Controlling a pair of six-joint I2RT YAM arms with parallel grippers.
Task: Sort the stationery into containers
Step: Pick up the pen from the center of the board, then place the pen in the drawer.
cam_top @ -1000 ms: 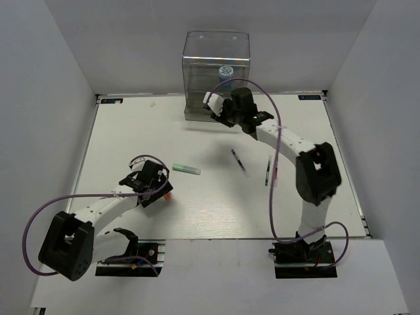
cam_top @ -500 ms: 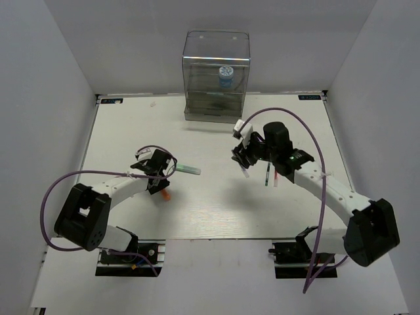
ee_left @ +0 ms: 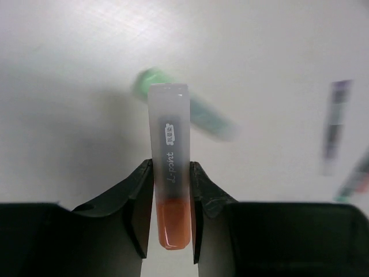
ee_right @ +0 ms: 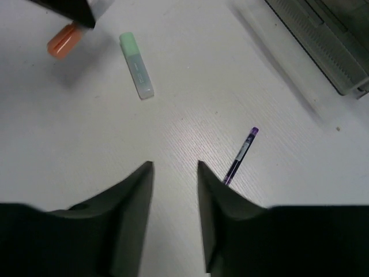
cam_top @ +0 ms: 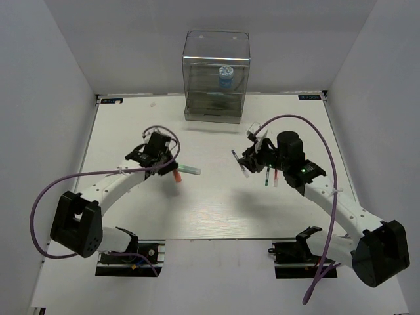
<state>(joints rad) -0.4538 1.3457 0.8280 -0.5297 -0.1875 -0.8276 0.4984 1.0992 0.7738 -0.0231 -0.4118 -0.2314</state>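
Note:
I will move my left gripper outward and to the right in the top view, onto the organiser's lower front section (cam_top: 213, 111), to let go of the marker with the orange cap, because that section is empty.
My left gripper (cam_top: 162, 156) (ee_left: 171, 166) is shut on a chunky marker with a frosted barrel and an orange cap (ee_left: 169, 173) (cam_top: 176, 176) (ee_right: 63, 41), held above the table. A teal marker (cam_top: 189, 169) (ee_left: 196, 112) (ee_right: 136, 65) lies just beyond it. My right gripper (cam_top: 251, 157) (ee_right: 174, 164) hovers open and empty, with a thin purple pen (cam_top: 239, 163) (ee_right: 242, 152) lying on the table beside its right finger. The clear organiser (cam_top: 216, 46) (ee_right: 323, 40) stands at the back, and a blue-and-white lidded tub (cam_top: 226, 76) sits in its top compartment.
A green pen (cam_top: 268, 176) and a red pen (cam_top: 276, 177) lie side by side on the table, partly under my right arm. White walls enclose the table on the left, right and back. Both arm bases sit at the near edge.
My left gripper has shut on the orange-capped marker and carried it up and away from me. My right arm has swung back from the organiser to the purple pen, its jaws narrower.

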